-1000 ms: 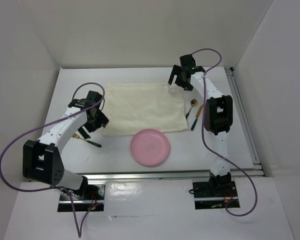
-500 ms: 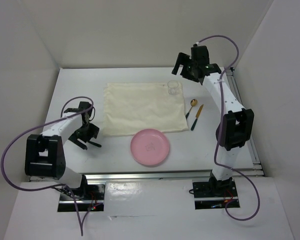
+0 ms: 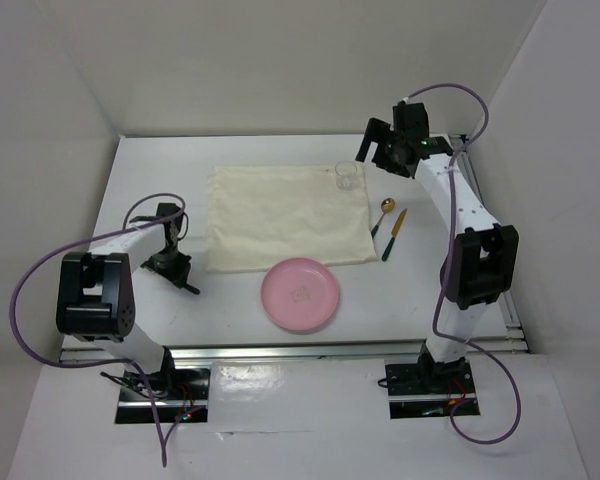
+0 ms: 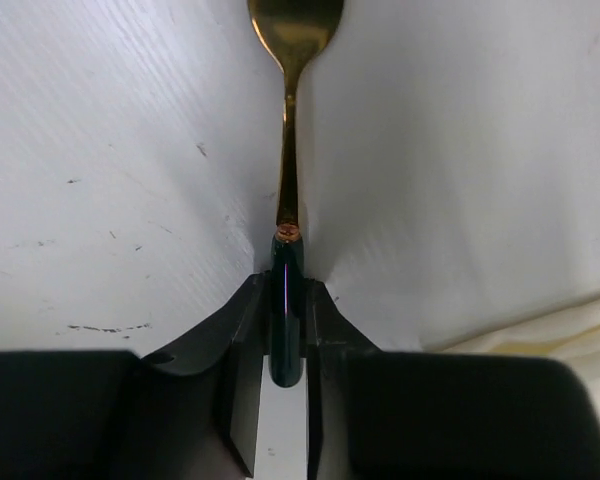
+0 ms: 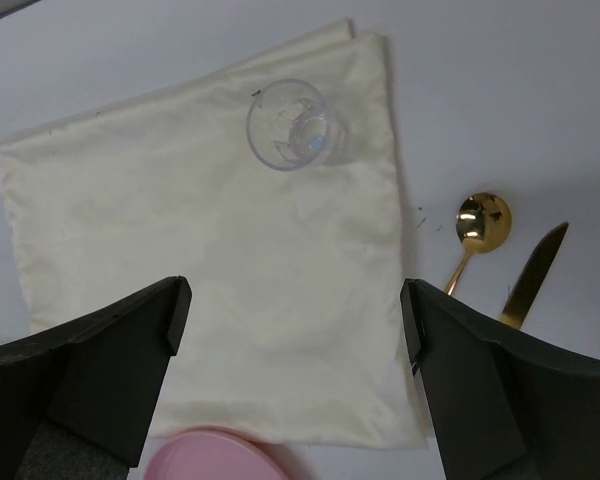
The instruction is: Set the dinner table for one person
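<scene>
Next, my left gripper will swing over the mat's side opposite the glass and release the utensil's handle, as that side lies outward and to its right in the top view.
The dinner table (image 3: 230, 322) is a white top carrying a cream cloth mat (image 3: 280, 215). My left gripper (image 3: 173, 270) is low over the table left of the mat. In the left wrist view its jaws (image 4: 286, 290) are shut on the dark green handle of a gold utensil (image 4: 288, 170), whose head is cut off by the frame. A clear glass (image 3: 347, 176) stands on the mat's far right corner. My right gripper (image 3: 382, 150) hovers open above and right of the glass (image 5: 290, 125), with nothing between its fingers (image 5: 140, 330).
A pink plate (image 3: 300, 294) lies at the mat's near edge. A gold spoon (image 3: 384, 212) and a gold knife (image 3: 394, 235), both green-handled, lie side by side right of the mat. Metal rails run along the table's near and right edges.
The left gripper came down toward the near left and closed on the utensil's handle. The right arm drew back and up from the glass, leaving it standing on the mat.
</scene>
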You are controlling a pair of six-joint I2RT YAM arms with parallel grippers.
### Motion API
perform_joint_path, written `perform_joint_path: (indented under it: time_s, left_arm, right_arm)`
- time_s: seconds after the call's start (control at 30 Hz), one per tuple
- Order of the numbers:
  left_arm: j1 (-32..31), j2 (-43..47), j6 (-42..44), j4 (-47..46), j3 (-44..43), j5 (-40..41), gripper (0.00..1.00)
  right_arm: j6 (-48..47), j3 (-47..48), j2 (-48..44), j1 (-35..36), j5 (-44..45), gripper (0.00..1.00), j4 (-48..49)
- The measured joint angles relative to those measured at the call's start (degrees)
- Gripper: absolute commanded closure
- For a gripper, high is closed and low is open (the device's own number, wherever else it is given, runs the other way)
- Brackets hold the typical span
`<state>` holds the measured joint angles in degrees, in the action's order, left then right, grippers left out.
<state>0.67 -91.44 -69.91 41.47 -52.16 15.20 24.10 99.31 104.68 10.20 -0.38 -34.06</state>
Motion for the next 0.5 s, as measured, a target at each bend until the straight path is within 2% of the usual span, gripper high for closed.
perform_joint_path:
  time_s: [0.1,0.2,0.37,0.5]
  left_arm:
    - [-0.35,0.13,2.71,1.95,-1.73,3.19,1.0]
    - [-2.56,0.33,9.16,3.78,-7.08,6.4,1.0]
    - [-12.07,0.2,25.35,0.98,-19.37,7.5,1.0]
    - [-18.18,-3.82,33.09,0.7,-27.69,5.75,1.0]
  right_arm:
    - [0.0,-1.95,-1.95,-0.28,0.33,0.0,-0.39]
    - [0.0,-3.37,-3.69,-0.33,0.48,0.0,-0.52]
    - [-0.26,-5.03,-6.51,-0.33,-0.28,0.0,-1.03]
    - [-0.85,-9.86,-10.03,-0.22,-1.66,0.0,-1.07]
